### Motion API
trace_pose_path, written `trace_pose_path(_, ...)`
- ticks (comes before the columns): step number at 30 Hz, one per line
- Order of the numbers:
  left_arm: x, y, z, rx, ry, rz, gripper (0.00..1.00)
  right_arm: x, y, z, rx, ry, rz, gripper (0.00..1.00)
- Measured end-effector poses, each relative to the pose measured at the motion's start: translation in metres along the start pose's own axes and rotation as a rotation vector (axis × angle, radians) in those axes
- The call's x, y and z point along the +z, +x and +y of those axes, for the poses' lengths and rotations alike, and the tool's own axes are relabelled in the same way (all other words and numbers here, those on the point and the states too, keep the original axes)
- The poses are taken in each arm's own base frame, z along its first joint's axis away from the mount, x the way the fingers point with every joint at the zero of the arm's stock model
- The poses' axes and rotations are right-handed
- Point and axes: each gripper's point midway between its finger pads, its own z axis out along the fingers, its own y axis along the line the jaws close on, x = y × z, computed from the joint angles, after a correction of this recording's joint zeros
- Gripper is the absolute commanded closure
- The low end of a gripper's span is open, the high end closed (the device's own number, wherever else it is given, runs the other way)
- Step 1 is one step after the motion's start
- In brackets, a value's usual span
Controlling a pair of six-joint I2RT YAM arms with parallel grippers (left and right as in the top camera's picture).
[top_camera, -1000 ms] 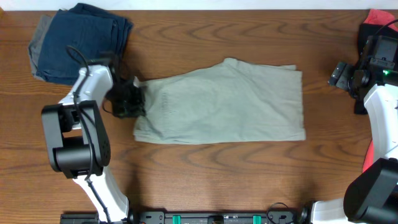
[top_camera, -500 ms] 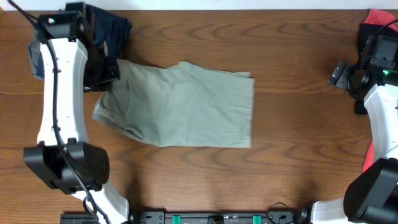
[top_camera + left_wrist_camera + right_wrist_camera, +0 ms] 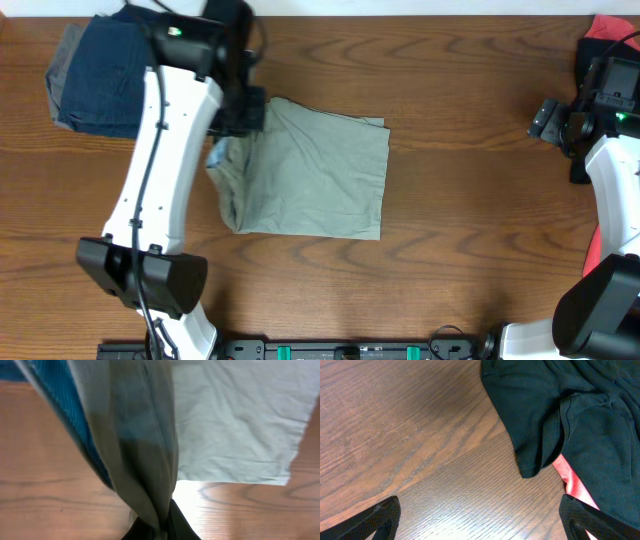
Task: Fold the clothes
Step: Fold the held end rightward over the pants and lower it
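Observation:
My left gripper should carry the fold of the shorts over their flat part, go down and let go, since that flat part spreads below my gripper and to its right in the overhead view.
The light khaki shorts (image 3: 315, 180) lie at the table's middle, their left end lifted and bunched. My left gripper (image 3: 243, 110) is shut on that end and holds it up above the cloth's upper left corner. In the left wrist view the shorts (image 3: 145, 445) hang as a twisted strip out of the shut jaws (image 3: 162, 532), with the flat part spread behind. My right gripper (image 3: 560, 120) is at the far right edge, open and empty; its two fingertips show wide apart in the right wrist view (image 3: 480, 520) over bare wood.
Folded dark navy-blue garments (image 3: 100, 75) lie at the back left, partly under the left arm. A dark green garment (image 3: 560, 415) over red cloth (image 3: 572, 482) lies by the right gripper, at the table's far right corner (image 3: 610, 30).
My left gripper has carried the shorts' left end up and to the right, over the cloth. The shorts now cover less width and their right edge has shifted left. The right arm has not moved.

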Motion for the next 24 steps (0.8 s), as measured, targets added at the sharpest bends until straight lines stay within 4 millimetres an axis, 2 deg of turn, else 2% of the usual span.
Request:
trace_pose_path(4, 0.015, 0.006, -0.027, 0.056, 0.011, 0.018, 0.94, 0.0, 0.0, 0.0, 0.0, 0.0, 0.0, 0.01)
trace_pose_path(11, 0.054, 0.005, -0.071, 0.13, 0.089, 0.006, 0.94, 0.0, 0.0, 0.0, 0.0, 0.0, 0.0, 0.01)
trace_pose_path(17, 0.082, 0.008, -0.094, 0.159, 0.152, 0.007, 0.94, 0.0, 0.0, 0.0, 0.0, 0.0, 0.0, 0.01)
trace_pose_path(24, 0.106, 0.016, -0.111, 0.17, 0.229, 0.027, 0.94, 0.0, 0.0, 0.0, 0.0, 0.0, 0.0, 0.01)
